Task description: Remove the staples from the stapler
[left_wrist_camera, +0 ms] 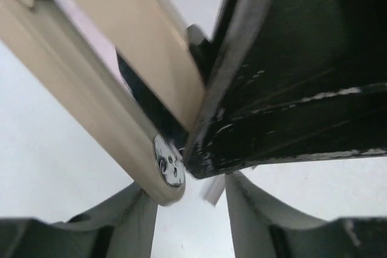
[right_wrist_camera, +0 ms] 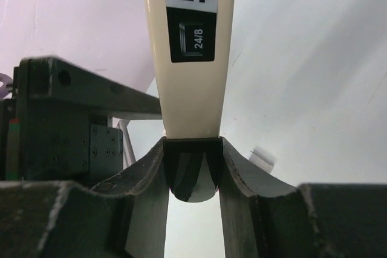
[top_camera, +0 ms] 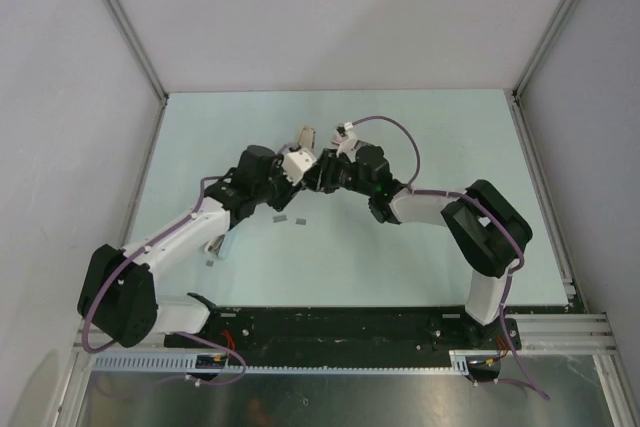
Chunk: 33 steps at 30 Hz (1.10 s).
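The stapler hangs above the tabletop, so my right gripper should move down and left in the top view, to the tabletop beyond the grey strips.
The stapler (top_camera: 305, 137) is cream with a black end and a "24/8" label, and it is held up above the table's middle. My right gripper (right_wrist_camera: 192, 170) is shut on its black end (right_wrist_camera: 190, 161); the cream body (right_wrist_camera: 190, 58) sticks out toward the camera. My left gripper (left_wrist_camera: 190, 203) is open. The front end of the stapler's base, with its metal plate (left_wrist_camera: 166, 167), sits just beyond its left finger (left_wrist_camera: 130, 222), against a black part of the right gripper (left_wrist_camera: 290, 89). In the top view both grippers meet, the left (top_camera: 293, 169) and the right (top_camera: 322, 169).
Small grey strips lie on the pale green table (top_camera: 420, 257): two (top_camera: 281, 220) (top_camera: 300, 222) below the grippers and one (top_camera: 209, 264) near the left arm. A small pale strip shows under the left gripper (left_wrist_camera: 213, 190). Grey walls enclose the table.
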Motion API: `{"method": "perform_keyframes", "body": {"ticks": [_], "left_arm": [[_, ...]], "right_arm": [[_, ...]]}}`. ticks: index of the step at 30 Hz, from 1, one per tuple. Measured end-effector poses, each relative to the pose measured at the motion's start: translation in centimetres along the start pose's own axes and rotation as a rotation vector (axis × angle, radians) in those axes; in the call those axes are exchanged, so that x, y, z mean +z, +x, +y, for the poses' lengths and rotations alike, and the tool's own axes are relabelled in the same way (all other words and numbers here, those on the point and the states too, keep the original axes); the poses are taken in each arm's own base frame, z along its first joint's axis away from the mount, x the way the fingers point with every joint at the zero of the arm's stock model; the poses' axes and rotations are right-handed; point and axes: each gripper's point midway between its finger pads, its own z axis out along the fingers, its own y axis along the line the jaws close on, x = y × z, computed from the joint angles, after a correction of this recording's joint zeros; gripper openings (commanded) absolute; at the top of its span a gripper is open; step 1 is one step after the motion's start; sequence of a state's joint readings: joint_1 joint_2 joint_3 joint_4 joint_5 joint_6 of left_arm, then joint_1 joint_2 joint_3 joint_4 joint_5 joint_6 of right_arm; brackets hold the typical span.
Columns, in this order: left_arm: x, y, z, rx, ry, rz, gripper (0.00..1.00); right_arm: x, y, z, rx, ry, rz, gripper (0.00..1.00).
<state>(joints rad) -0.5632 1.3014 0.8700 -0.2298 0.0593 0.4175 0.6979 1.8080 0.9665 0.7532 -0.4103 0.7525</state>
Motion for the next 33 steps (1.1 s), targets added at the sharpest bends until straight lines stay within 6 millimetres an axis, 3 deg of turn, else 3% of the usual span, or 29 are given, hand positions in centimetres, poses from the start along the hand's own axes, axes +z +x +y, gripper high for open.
{"method": "perform_keyframes", "body": {"ticks": [6, 12, 15, 21, 25, 30, 33], "left_arm": [[-1.0, 2.2, 2.2, -0.232, 0.052, 0.024, 0.65], [-4.3, 2.0, 9.4, -0.456, -0.041, -0.065, 0.69], [-6.3, 1.9, 11.8, -0.51, -0.09, -0.106, 0.69], [-8.2, 1.9, 12.5, -0.548, -0.106, -0.137, 0.69], [-8.3, 2.3, 12.2, -0.566, -0.097, -0.126, 0.69], [-8.3, 2.5, 12.0, -0.572, -0.091, -0.119, 0.69], [-8.4, 2.5, 12.0, -0.572, -0.094, -0.12, 0.69]], "right_arm": [[2.3, 0.4, -1.7, 0.031, 0.078, 0.024, 0.0], [3.7, -0.4, -5.0, -0.031, 0.241, 0.055, 0.0], [4.3, -0.9, -6.3, -0.078, 0.313, 0.078, 0.0], [5.7, -0.5, -9.4, -0.145, 0.462, 0.185, 0.0], [6.2, 1.5, -10.9, -0.169, 0.535, 0.295, 0.0], [6.8, 3.3, -11.9, -0.178, 0.581, 0.405, 0.0], [7.6, 3.6, -11.3, -0.194, 0.58, 0.446, 0.0]]}}
